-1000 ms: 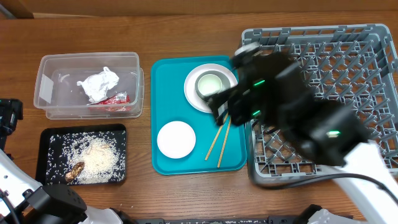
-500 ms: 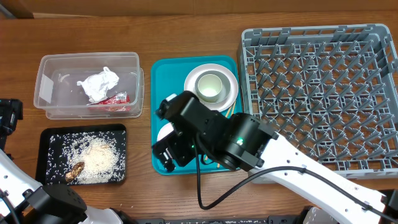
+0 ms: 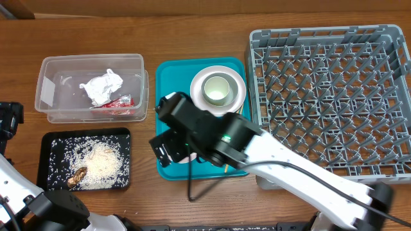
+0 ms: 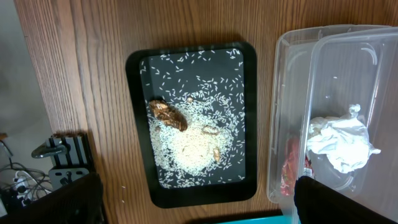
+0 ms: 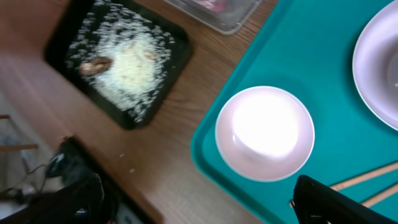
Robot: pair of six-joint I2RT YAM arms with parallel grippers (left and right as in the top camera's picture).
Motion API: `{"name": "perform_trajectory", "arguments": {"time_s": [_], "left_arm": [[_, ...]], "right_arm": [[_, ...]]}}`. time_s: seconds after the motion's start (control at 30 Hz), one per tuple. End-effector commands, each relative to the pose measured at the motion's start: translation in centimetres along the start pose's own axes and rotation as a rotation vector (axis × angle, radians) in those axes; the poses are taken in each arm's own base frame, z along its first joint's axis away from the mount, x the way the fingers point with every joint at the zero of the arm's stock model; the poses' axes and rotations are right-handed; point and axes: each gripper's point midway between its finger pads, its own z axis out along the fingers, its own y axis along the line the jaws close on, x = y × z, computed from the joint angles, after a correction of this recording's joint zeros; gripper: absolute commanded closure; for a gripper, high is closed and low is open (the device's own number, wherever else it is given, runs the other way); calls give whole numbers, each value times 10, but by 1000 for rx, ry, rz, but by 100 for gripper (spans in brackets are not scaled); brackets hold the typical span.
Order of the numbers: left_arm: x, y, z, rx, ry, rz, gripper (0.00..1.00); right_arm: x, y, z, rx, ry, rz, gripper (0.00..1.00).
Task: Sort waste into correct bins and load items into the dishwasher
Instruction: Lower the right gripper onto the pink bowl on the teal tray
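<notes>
I need to lower my right gripper next, turning it as it goes down, onto the pink bowl's rim [image 5: 220,118] on the side that faces the black tray.
My right gripper [image 5: 199,208] is open and empty, its fingers wide apart above the front left corner of the teal tray [image 5: 311,56]. A small pink bowl [image 5: 264,134] sits on the tray just ahead of it. In the overhead view the right arm [image 3: 192,131] hides that bowl. A white plate [image 3: 239,96] with a pale green cup [image 3: 217,88] sits at the tray's back. Wooden chopsticks [image 5: 367,180] lie on the tray to the right of the bowl. My left gripper [image 4: 199,205] is open and empty above the black tray of rice [image 4: 193,124].
A grey dish rack [image 3: 334,96] stands at the right, empty. A clear bin [image 3: 90,90] at the back left holds crumpled paper [image 4: 342,140] and a red wrapper [image 4: 292,168]. The black tray [image 3: 87,160] with rice and a brown scrap lies in front of the bin.
My right arm has swung left from over the dish rack to the tray's front left and now covers the small pink bowl. The left arm has not moved.
</notes>
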Motion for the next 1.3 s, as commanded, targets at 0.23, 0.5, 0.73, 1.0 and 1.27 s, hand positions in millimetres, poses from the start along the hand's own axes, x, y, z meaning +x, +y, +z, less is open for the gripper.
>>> {"name": "perform_trajectory", "arguments": {"time_s": [0.23, 0.5, 0.73, 1.0, 1.27], "left_arm": [[-3, 2, -6, 4, -23, -27, 0], [-3, 3, -6, 3, -23, -27, 0], [-3, 2, -6, 4, -23, -27, 0], [-3, 3, -6, 3, -23, -27, 0], [-3, 3, -6, 3, -23, -27, 0]], "right_arm": [[-1, -16, 76, 111, 44, 115, 7], [11, -32, 107, 181, 82, 142, 20], [24, -40, 132, 223, 118, 222, 22], [39, -41, 152, 249, 153, 244, 23], [44, -30, 156, 274, 126, 223, 23]]}}
